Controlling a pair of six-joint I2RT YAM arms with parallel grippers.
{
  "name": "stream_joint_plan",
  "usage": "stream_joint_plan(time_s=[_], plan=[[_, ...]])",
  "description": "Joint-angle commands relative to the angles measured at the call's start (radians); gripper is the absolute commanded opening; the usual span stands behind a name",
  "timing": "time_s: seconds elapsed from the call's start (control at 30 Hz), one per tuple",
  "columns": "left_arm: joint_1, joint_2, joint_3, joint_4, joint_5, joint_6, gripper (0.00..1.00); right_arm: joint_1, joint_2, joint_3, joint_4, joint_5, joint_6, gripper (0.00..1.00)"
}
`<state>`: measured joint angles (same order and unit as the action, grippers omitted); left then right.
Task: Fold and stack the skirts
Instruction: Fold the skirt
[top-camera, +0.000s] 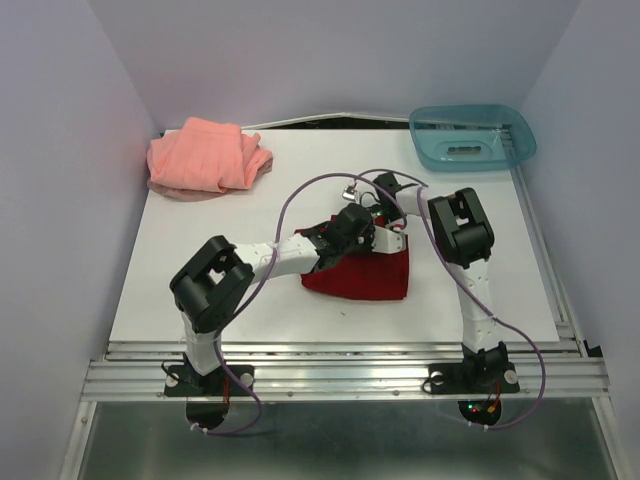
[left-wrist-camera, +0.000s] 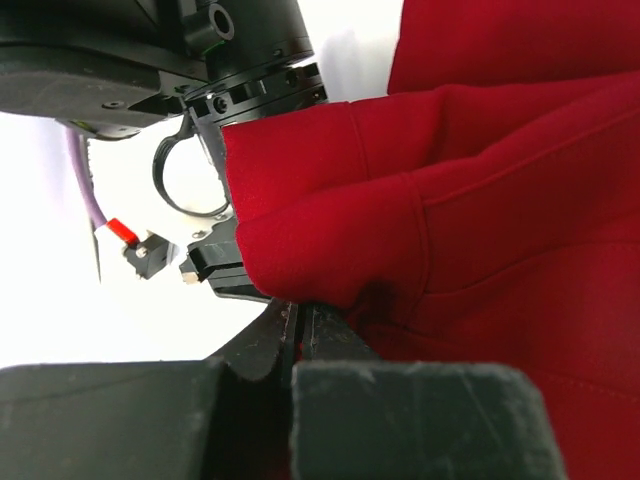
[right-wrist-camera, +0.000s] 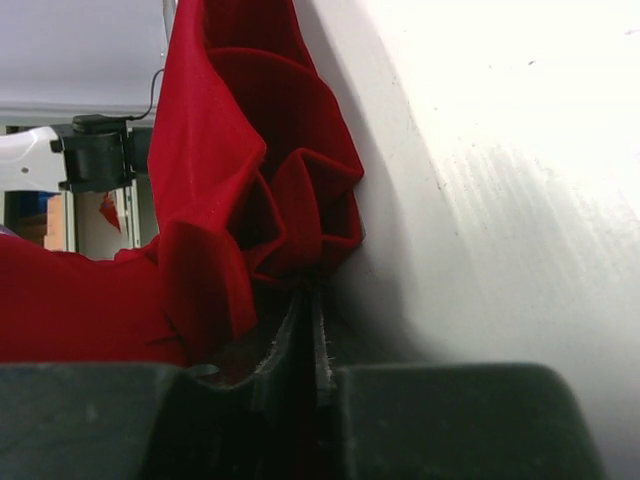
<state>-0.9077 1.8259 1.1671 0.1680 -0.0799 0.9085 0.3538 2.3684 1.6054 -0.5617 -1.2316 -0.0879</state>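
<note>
My left gripper eases the rolled hem outward toward the red skirt's far edge next and releases. The skirt is bunched, its far edge just outward.
The deep red pleated skirt (top-camera: 365, 275) lies bunched in the middle of the white table (top-camera: 200, 260). Both grippers meet at its far edge. My left gripper (top-camera: 372, 243) (left-wrist-camera: 297, 318) is shut on a rolled hem of the red skirt (left-wrist-camera: 450, 230). My right gripper (top-camera: 392, 222) (right-wrist-camera: 308, 300) is pinched shut on a cluster of the red skirt's pleats (right-wrist-camera: 250, 200), lifted just off the tabletop. The salmon-pink skirt (top-camera: 205, 155) rests rumpled at the far left corner, away from both arms.
A translucent teal tray (top-camera: 470, 135) stands at the far right corner. The right gripper's black body (left-wrist-camera: 240, 70) crowds close in the left wrist view. Walls enclose the table on the left, right and back.
</note>
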Motion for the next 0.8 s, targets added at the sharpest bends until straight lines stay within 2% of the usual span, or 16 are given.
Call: stream_joint_plan(time_s=[0.0, 0.07, 0.17, 0.43, 0.47, 0.53, 0.6, 0.77], plan=[[0.015, 0.085, -0.043, 0.131, 0.014, 0.012, 0.02, 0.028, 0.022, 0.057, -0.009, 0.003, 0.033, 0.19], [0.013, 0.087, -0.061, 0.142, 0.015, 0.010, 0.03, 0.028, 0.035, 0.105, -0.007, 0.046, 0.085, 0.31], [0.012, 0.087, -0.089, 0.182, 0.019, 0.016, 0.03, 0.019, 0.057, 0.172, 0.011, 0.069, 0.199, 0.35], [-0.005, 0.099, -0.133, 0.238, 0.006, 0.039, 0.03, 0.019, 0.109, 0.224, 0.079, 0.038, 0.381, 0.32], [-0.005, 0.099, -0.139, 0.252, 0.006, 0.050, 0.03, 0.019, 0.111, 0.228, 0.079, 0.062, 0.389, 0.42], [-0.007, 0.098, -0.152, 0.261, 0.011, 0.058, 0.03, 0.019, 0.104, 0.237, 0.082, 0.098, 0.390, 0.48], [-0.008, 0.101, -0.155, 0.263, 0.006, 0.055, 0.03, 0.007, 0.104, 0.258, 0.085, 0.151, 0.407, 0.60], [-0.010, 0.104, -0.162, 0.272, 0.006, 0.061, 0.03, -0.004, 0.114, 0.287, 0.132, 0.231, 0.471, 0.64]])
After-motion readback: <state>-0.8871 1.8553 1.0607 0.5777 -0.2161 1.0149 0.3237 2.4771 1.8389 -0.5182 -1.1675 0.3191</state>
